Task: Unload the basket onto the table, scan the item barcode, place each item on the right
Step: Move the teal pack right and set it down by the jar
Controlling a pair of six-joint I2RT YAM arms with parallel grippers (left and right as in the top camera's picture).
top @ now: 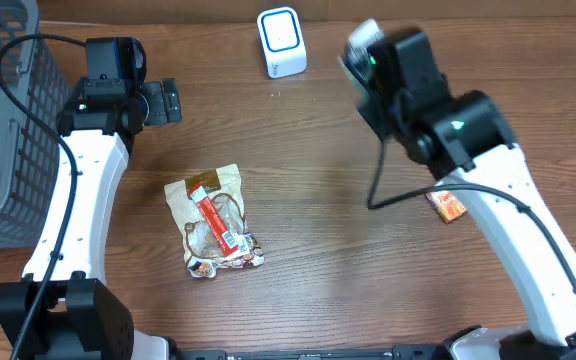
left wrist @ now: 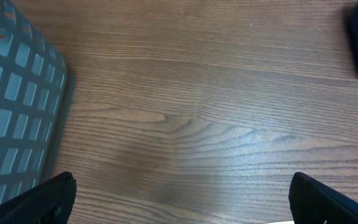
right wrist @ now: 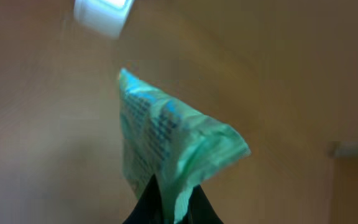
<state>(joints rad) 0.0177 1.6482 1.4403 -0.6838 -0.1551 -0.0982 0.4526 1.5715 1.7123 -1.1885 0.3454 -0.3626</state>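
Observation:
My right gripper will next move back and lower the packet onto the bare wood [top: 401, 222], right beside the small orange packet.
A light green packet [right wrist: 166, 134] with dark print hangs pinched at its lower edge in my right gripper [right wrist: 174, 202], which is shut on it. From overhead the packet [top: 364, 33] shows as a pale corner past the right wrist, held above the table to the right of the white and blue scanner [top: 281, 42]. The scanner [right wrist: 102, 14] is a blurred white shape in the right wrist view, up and left of the packet. My left gripper [top: 171, 100] is open and empty at the back left, its fingers [left wrist: 42, 199] wide apart over bare wood.
A grey mesh basket [top: 3, 130] fills the left edge and shows close by in the left wrist view [left wrist: 11, 106]. A tan snack bag with a red label [top: 213, 220] lies at centre left. A small orange packet [top: 446, 205] lies under the right arm.

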